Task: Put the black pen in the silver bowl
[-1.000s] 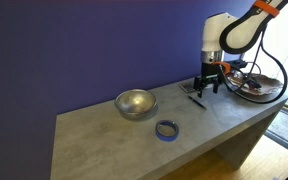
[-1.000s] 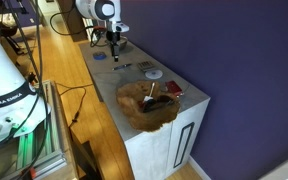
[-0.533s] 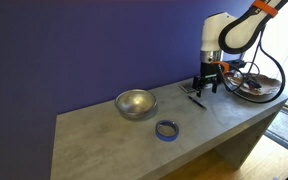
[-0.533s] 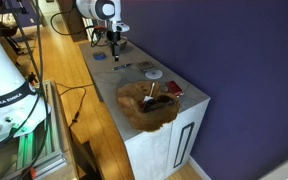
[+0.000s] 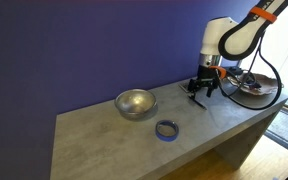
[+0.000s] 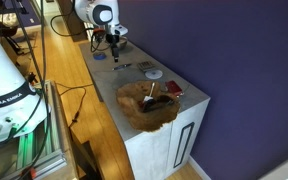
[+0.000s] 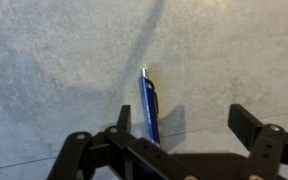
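The blue pen lies below my gripper, off-center to the left in the wrist view. Next, my gripper shifts that way, descends and closes around the pen's body (image 5: 197,102) (image 7: 150,108).
The blue pen (image 7: 149,108) lies flat on the grey concrete tabletop; in the wrist view it looks dark blue. It sits between my open fingers, close to the left one. My gripper (image 7: 184,118) is open and low over the table, straddling the pen without closing on it. In an exterior view the gripper (image 5: 200,90) hangs at the right part of the table and leaves most of the pen in view. The silver bowl (image 5: 136,103) stands empty at mid table, well to the left of the gripper. The gripper also shows far off in an exterior view (image 6: 112,40).
A small blue tape ring (image 5: 167,129) lies near the front edge, between the bowl and the gripper. A wide brownish dish (image 5: 256,88) with a few things in it sits right of the gripper; it also shows in an exterior view (image 6: 149,105). A purple wall runs behind the table.
The gripper has come down and a little to the left, onto the pen's spot. The pen, bowl and tape ring have not moved.
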{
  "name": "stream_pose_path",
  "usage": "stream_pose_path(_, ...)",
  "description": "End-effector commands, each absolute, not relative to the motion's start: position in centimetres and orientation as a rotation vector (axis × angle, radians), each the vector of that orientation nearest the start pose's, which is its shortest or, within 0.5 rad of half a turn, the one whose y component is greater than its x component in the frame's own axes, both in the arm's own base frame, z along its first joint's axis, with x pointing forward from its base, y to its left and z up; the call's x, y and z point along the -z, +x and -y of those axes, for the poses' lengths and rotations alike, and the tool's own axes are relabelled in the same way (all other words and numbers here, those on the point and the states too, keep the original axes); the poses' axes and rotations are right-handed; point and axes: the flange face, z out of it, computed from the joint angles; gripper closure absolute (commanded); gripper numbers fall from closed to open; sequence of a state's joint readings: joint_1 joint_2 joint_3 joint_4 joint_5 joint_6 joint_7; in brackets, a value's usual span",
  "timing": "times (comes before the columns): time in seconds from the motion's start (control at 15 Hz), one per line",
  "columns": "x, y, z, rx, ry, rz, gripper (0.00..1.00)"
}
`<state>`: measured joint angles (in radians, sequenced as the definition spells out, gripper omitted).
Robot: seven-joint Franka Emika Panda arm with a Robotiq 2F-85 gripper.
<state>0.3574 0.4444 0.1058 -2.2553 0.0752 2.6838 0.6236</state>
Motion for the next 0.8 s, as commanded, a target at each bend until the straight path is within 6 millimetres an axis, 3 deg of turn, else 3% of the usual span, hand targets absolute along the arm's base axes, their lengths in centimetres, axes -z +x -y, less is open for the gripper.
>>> stream_pose_path(0.0, -14.5, 48.0, -23.6, 0.002, -3.055, -0.288, 0.04)
stream_pose_path(0.2, -12.9, 48.0, -23.6, 0.026, -3.056, -0.221, 0.06)
stream_pose_path(0.33, -12.1, 48.0, -23.4, 0.044, -3.073, -0.193, 0.13)
stream_pose_path(0.47, -11.7, 48.2, -23.1, 0.073, -3.089, -0.186, 0.37)
stream_pose_path(0.53, -11.6, 48.2, -23.0, 0.093, -3.098, -0.184, 0.39)
stream_pose_path(0.73, -11.9, 48.5, -22.7, 0.142, -3.107, -0.187, 0.61)
